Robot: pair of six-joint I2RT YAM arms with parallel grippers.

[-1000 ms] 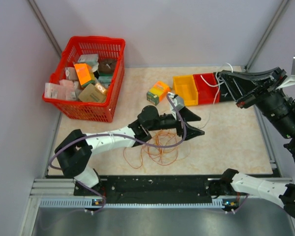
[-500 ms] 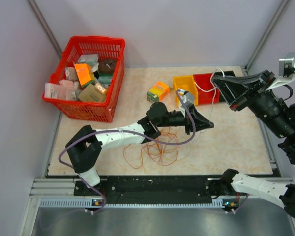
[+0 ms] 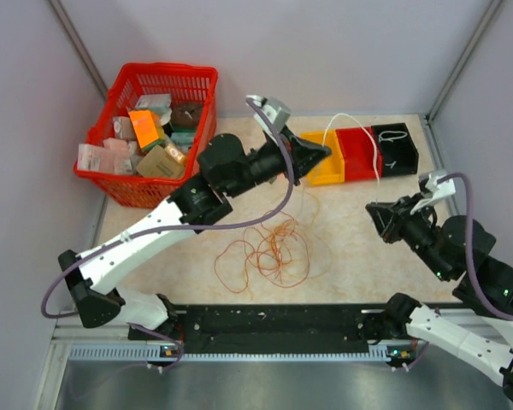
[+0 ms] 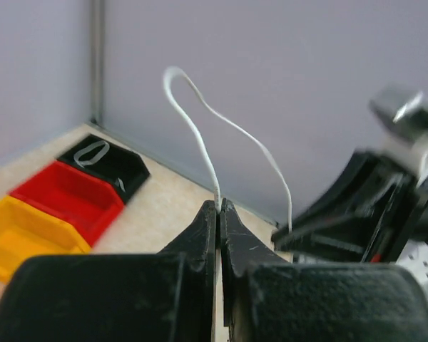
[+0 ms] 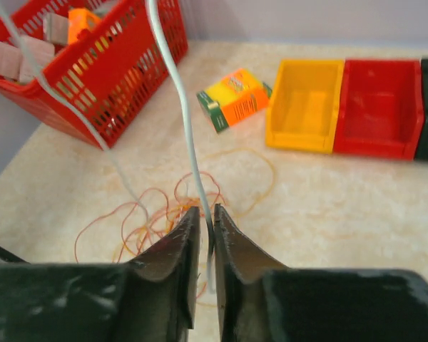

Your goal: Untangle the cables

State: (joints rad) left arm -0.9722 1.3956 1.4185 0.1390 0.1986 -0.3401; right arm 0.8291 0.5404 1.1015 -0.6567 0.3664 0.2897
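My right gripper opens wide, turns and moves across toward the white cable [image 3: 377, 162], onto it nearby, next, since my left gripper holds it raised in shut fingers.
A tangle of thin orange-red cables [image 3: 269, 256] lies in loose loops on the table in front of the arms, also showing in the right wrist view as orange-red cables [image 5: 139, 221]. A white cable [image 3: 377, 162] arcs through the air between the two grippers. My left gripper [image 3: 323, 155] hangs raised over the yellow bin, and in its wrist view the left gripper [image 4: 219, 206] is shut on the white cable [image 4: 200, 135]. My right gripper [image 3: 373, 210] sits low at the right. Seen from its wrist, the right gripper [image 5: 205, 214] has its jaws slightly parted, with the white cable [image 5: 182, 107] running loose between them.
A red basket [image 3: 145, 192] full of packets stands at the back left. A yellow bin [image 3: 323, 175], a red bin [image 3: 357, 154] and a black bin [image 3: 395, 147] line the back right. An orange-green box [image 5: 235, 96] lies near the yellow bin.
The left gripper shut on the white cable, then rose and swung back over the yellow bin. The right arm dropped from the back right corner to mid-right, and its jaws parted slightly.
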